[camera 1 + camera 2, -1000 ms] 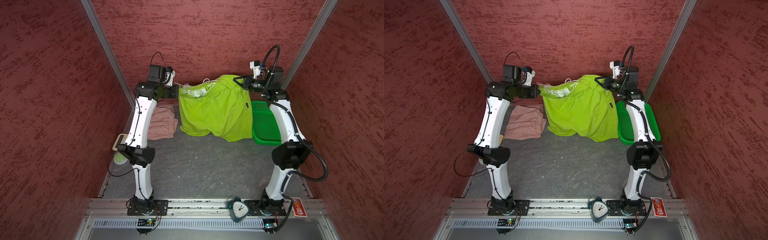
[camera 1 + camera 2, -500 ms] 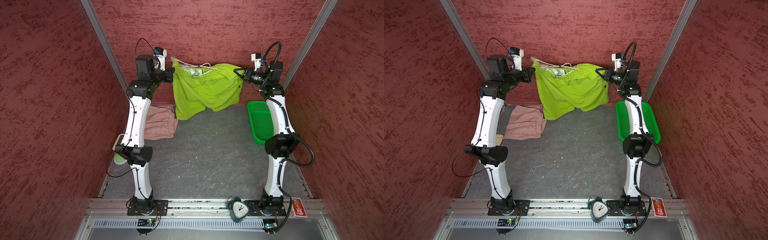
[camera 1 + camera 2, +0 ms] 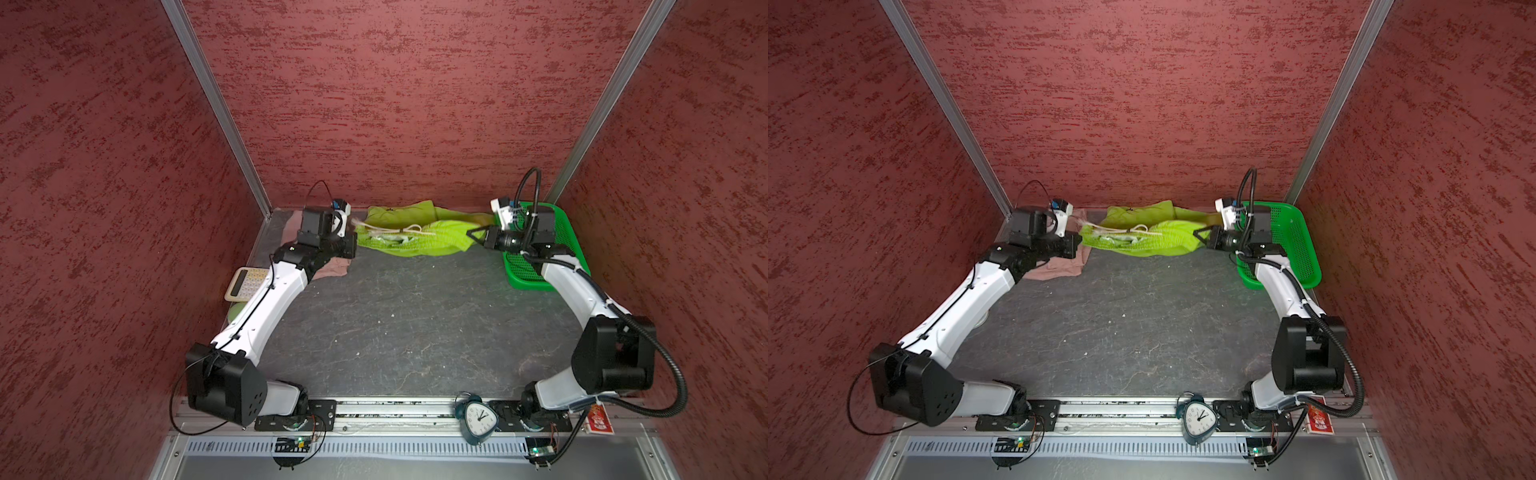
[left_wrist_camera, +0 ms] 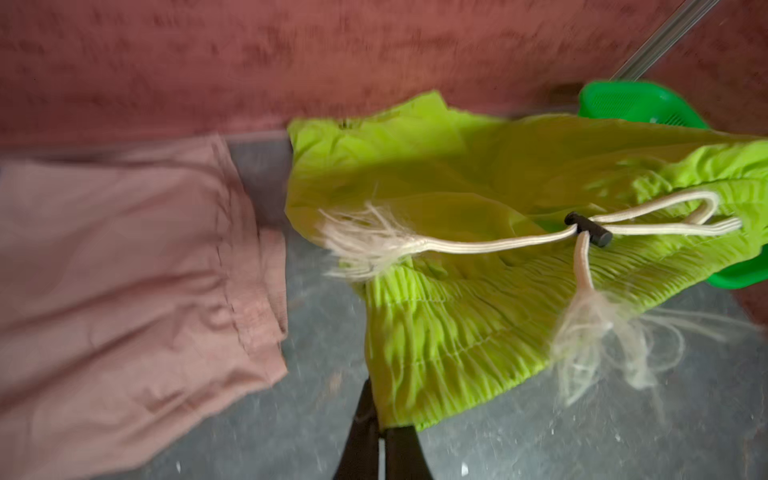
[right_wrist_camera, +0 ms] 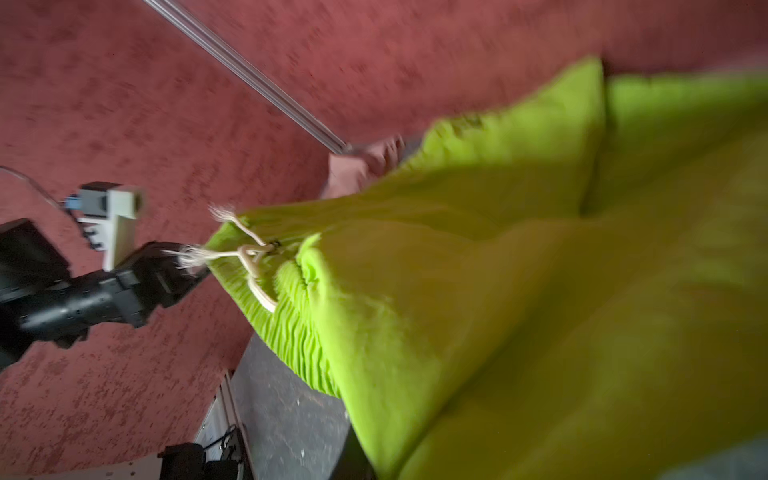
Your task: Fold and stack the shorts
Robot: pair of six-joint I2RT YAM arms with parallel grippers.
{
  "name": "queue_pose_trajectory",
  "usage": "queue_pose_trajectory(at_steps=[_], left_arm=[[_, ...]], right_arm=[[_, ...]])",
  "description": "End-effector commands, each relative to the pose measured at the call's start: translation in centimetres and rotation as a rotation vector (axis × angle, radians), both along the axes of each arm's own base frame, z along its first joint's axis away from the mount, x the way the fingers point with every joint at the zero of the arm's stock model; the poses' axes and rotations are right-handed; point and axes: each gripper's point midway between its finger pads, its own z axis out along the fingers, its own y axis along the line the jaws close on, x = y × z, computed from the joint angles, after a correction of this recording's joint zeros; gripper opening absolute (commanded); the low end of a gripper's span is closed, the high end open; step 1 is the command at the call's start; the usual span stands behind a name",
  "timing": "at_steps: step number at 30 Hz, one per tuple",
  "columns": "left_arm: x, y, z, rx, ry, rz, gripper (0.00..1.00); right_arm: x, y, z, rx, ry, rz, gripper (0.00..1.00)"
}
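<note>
The waistband's end should next go back toward my base and down, and my left gripper will release it on the bare, open table below.
The lime green shorts (image 3: 415,237) (image 3: 1142,239) are stretched by the waistband between both grippers, low over the far end of the table, legs lying toward the back wall. My left gripper (image 3: 356,244) (image 3: 1080,240) (image 4: 380,430) is shut on the left end of the ribbed waistband (image 4: 457,324). At the other end my right gripper (image 3: 469,235) (image 3: 1197,235) (image 5: 374,469) is shut on the fabric (image 5: 498,311), which hides most of its fingers. A cream drawstring (image 4: 498,245) lies across the waist. The dusty pink shorts (image 3: 332,270) (image 3: 1065,268) (image 4: 124,270) lie folded under the left wrist.
A green perforated basket (image 3: 569,232) (image 3: 1296,241) stands at the back right, under the right wrist. A calculator (image 3: 245,282) lies by the left wall. An alarm clock (image 3: 478,417) (image 3: 1198,417) sits on the front rail. Red walls enclose three sides.
Both arms have come down and forward from high against the back wall. The green shorts, hanging in the air before, now lie low with their legs on the table.
</note>
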Motion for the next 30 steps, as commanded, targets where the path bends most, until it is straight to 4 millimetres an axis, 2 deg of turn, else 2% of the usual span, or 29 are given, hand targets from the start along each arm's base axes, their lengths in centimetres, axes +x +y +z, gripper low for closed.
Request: queue_pose_trajectory(at_steps=[1, 4, 5, 6, 8, 9, 12, 15, 17, 18, 21, 25, 28, 30], left_arm=[[-2.9, 3.2, -1.7, -0.015, 0.048, 0.182, 0.00], [-6.7, 4.0, -5.9, -0.032, 0.195, 0.228, 0.00], [-7.9, 4.1, -7.2, -0.040, 0.245, 0.238, 0.00], [-8.9, 4.0, -8.0, -0.053, 0.285, 0.245, 0.03], [-10.9, 4.2, -9.8, -0.065, 0.377, 0.275, 0.17], [-11.8, 4.1, -10.4, -0.073, 0.412, 0.281, 0.30], [-14.0, 3.8, -11.0, -0.105, 0.493, 0.298, 1.00], [-15.9, 2.3, -9.8, -0.152, 0.536, 0.266, 0.99], [-16.3, 2.4, -8.4, -0.153, 0.534, 0.283, 0.99], [-16.1, 2.6, -7.7, -0.151, 0.518, 0.295, 0.99], [-14.4, 2.5, -6.8, -0.159, 0.447, 0.287, 0.99], [-12.1, 2.1, -7.3, -0.153, 0.429, 0.264, 0.99], [-10.3, 2.8, -6.8, -0.138, 0.393, 0.269, 0.99], [-9.6, 2.9, -6.3, -0.155, 0.375, 0.264, 0.99]], right_arm=[[-3.8, -1.2, -1.7, -0.054, 0.018, -0.068, 0.08], [-8.1, -1.5, -4.4, -0.053, 0.154, -0.117, 0.10], [-9.5, -1.6, -5.0, -0.052, 0.201, -0.129, 0.17], [-10.7, -1.9, -5.3, -0.060, 0.233, -0.149, 0.29], [-13.1, -2.4, -6.0, -0.082, 0.312, -0.192, 0.42], [-14.0, -2.6, -6.2, -0.089, 0.342, -0.205, 0.47], [-16.3, -3.4, -5.7, -0.132, 0.386, -0.246, 0.51], [-17.4, -3.7, -4.1, -0.181, 0.370, -0.257, 0.53], [-18.2, -2.5, -3.9, -0.201, 0.375, -0.209, 0.54], [-18.8, -1.2, -4.2, -0.201, 0.386, -0.167, 0.55], [-20.4, 2.9, -5.1, -0.207, 0.381, -0.040, 0.59], [-22.4, 8.3, -6.4, -0.191, 0.301, 0.114, 0.64], [-23.1, 10.2, -8.9, -0.269, 0.287, 0.169, 0.67], [-22.9, 10.5, -10.9, -0.355, 0.282, 0.171, 0.69]])
